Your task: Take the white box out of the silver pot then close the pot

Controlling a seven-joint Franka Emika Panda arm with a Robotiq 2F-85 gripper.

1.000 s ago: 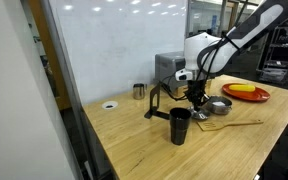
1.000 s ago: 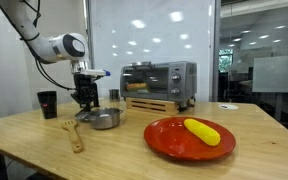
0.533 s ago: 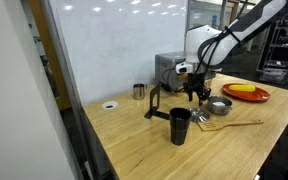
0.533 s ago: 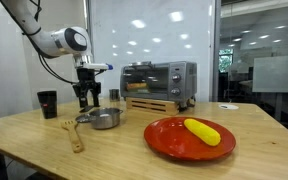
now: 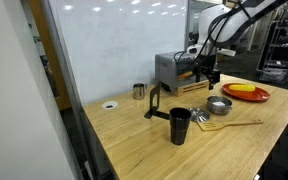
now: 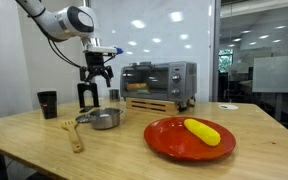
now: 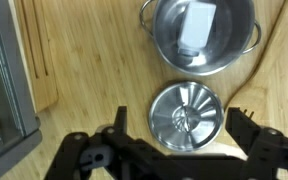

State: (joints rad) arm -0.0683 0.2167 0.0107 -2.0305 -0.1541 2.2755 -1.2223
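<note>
My gripper moves from above the lid to over the silver pot (image 7: 231, 40) next, then goes down inside with its fingers astride the white box (image 7: 196, 26), since the pot stands uncovered.
The silver pot (image 7: 231, 40) stands uncovered at the top of the wrist view, and the white box (image 7: 194, 28) lies inside it. Its round metal lid (image 7: 186, 116) rests flat on the wooden table just beside the pot. My gripper (image 7: 181, 122) hangs open high above the lid, its black fingers (image 7: 117, 120) spread to either side with nothing between them. In both exterior views the gripper (image 5: 206, 72) (image 6: 97, 72) is raised well above the pot (image 5: 218, 105) (image 6: 105, 118).
A black cup (image 5: 180, 125) (image 6: 48, 103) and a wooden spatula (image 5: 234, 124) (image 6: 72, 132) lie near the pot. A toaster oven (image 5: 174, 70) (image 6: 157, 80) stands behind. A red plate (image 6: 174, 140) carries a corn cob (image 6: 202, 131). A steel cup (image 5: 139, 91) and a white disc (image 5: 109, 104) sit farther off.
My gripper was shut low beside the pot; it has opened wide and risen well above the table.
</note>
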